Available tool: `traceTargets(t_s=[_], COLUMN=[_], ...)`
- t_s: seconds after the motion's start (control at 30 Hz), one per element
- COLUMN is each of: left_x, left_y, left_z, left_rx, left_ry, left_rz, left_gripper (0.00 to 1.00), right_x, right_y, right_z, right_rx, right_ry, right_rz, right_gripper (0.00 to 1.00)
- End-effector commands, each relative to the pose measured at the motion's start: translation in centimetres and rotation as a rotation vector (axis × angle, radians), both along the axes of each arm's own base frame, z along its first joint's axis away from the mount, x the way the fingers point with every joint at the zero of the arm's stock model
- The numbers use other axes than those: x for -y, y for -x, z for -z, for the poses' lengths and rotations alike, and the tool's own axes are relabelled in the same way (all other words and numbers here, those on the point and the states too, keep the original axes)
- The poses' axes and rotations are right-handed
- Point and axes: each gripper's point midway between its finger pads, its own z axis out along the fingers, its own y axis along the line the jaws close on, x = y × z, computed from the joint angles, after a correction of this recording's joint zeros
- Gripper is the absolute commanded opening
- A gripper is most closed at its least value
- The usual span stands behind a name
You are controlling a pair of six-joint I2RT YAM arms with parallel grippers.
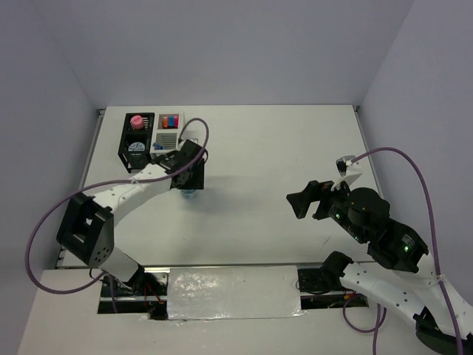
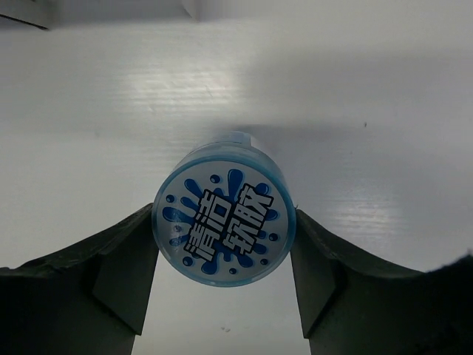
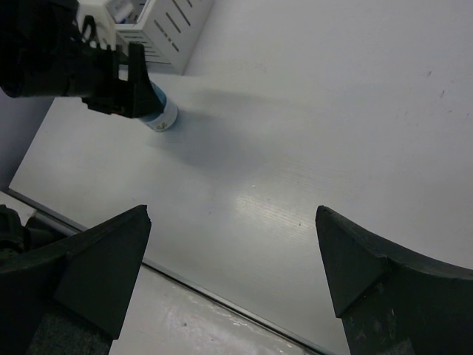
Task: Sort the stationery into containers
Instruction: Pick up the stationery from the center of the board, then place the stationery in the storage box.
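Note:
I will next raise my left gripper, move it outward and to the left in the top view, then lower it over the black box's near section (image 1: pixel 137 148), because another tin is there.
A round light-blue tin (image 2: pixel 224 217) with a blue splash label stands on the white table, just below the containers. My left gripper (image 2: pixel 223 213) is shut on it, a finger touching each side. From above, that gripper (image 1: pixel 188 185) hides most of the tin (image 1: pixel 189 194). The black box (image 1: pixel 122 146) holds a pink-capped bottle (image 1: pixel 137 121) and another patterned tin (image 1: pixel 137 148). Joined to its right side, the white box (image 1: pixel 167 139) holds highlighters (image 1: pixel 171 120). My right gripper (image 1: pixel 307 197) hovers open and empty over the table's right half. In its wrist view, the right gripper (image 3: pixel 233 214) looks toward the tin (image 3: pixel 160 115).
A silver taped strip (image 1: pixel 233 292) runs along the near edge between the arm bases. The left arm's purple cable (image 1: pixel 199 137) loops beside the white box (image 3: pixel 166 33). Grey walls close the table on three sides.

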Motion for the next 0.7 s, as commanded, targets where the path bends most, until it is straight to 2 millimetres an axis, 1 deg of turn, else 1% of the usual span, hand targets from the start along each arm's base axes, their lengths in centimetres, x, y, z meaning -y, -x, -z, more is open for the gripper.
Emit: traceTargets(t_s=[0.0,0.03,0.1,0.13,0.17,0.2,0.23,0.27,0.3,0.33,0.4,0.43,0.5,0.53,0.67], left_x=[-3.3,-5.8,-8.8,-11.6,-13.1,-14.1,-16.0,-16.8,-18.4,-18.2,-20.0,-20.3,-21.3,-21.5,-22.1], left_y=[-3.0,-3.8,-4.4,-5.0,-5.3,-5.5,-6.4,-6.9,-7.5,-9.1,-10.6,-11.8,-12.9,-13.5,-14.3], left_z=[-9.1,-11.1,-13.8,-15.7,-17.0,-17.8,-18.9,-19.2,-19.4,-19.5,-19.4,-18.5,-18.2,-17.0,-15.3], left_rx=[0.203,0.223,0.264,0.307,0.343,0.365,0.390,0.397,0.404,0.406,0.416,0.401,0.404,0.376,0.362], left_ry=[0.056,0.064,0.089,0.093,0.097,0.105,0.120,0.129,0.131,0.157,0.170,0.172,0.168,0.166,0.191], left_rz=[-0.152,-0.221,-0.299,-0.372,-0.408,-0.431,-0.469,-0.485,-0.519,-0.501,-0.528,-0.535,-0.559,-0.563,-0.565], left_gripper=[0.00,0.00,0.00,0.00,0.00,0.00,0.00,0.00,0.00,0.00,0.00,0.00,0.00,0.00,0.00], right_x=[-0.1,-0.1,0.0,0.0,0.1,0.1,0.1,0.0,0.0,0.0,-0.1,-0.2,-0.3,-0.2,0.3], right_y=[-0.4,-0.4,-0.4,-0.4,-0.3,-0.2,-0.2,-0.1,-0.1,-0.1,-0.2,-0.2,-0.1,-0.2,-0.2], right_z=[-1.0,-1.0,-1.0,-0.9,-1.0,-1.1,-1.1,-1.4,-1.4,-1.5,-1.4,-1.4,-1.5,-1.4,-0.9], right_rx=[0.040,0.041,0.042,0.041,0.041,0.045,0.048,0.057,0.060,0.062,0.055,0.055,0.051,0.051,0.053], right_ry=[-0.015,-0.015,-0.014,-0.012,-0.015,-0.021,-0.027,-0.037,-0.038,-0.039,-0.031,-0.028,-0.021,-0.015,0.001], right_rz=[0.006,0.004,0.003,0.005,0.009,0.006,0.002,-0.004,-0.003,-0.005,-0.007,-0.011,-0.018,-0.018,-0.001], right_gripper=[1.00,1.00,1.00,1.00,1.00,1.00,1.00,1.00,1.00,1.00,1.00,1.00,1.00,1.00,1.00])
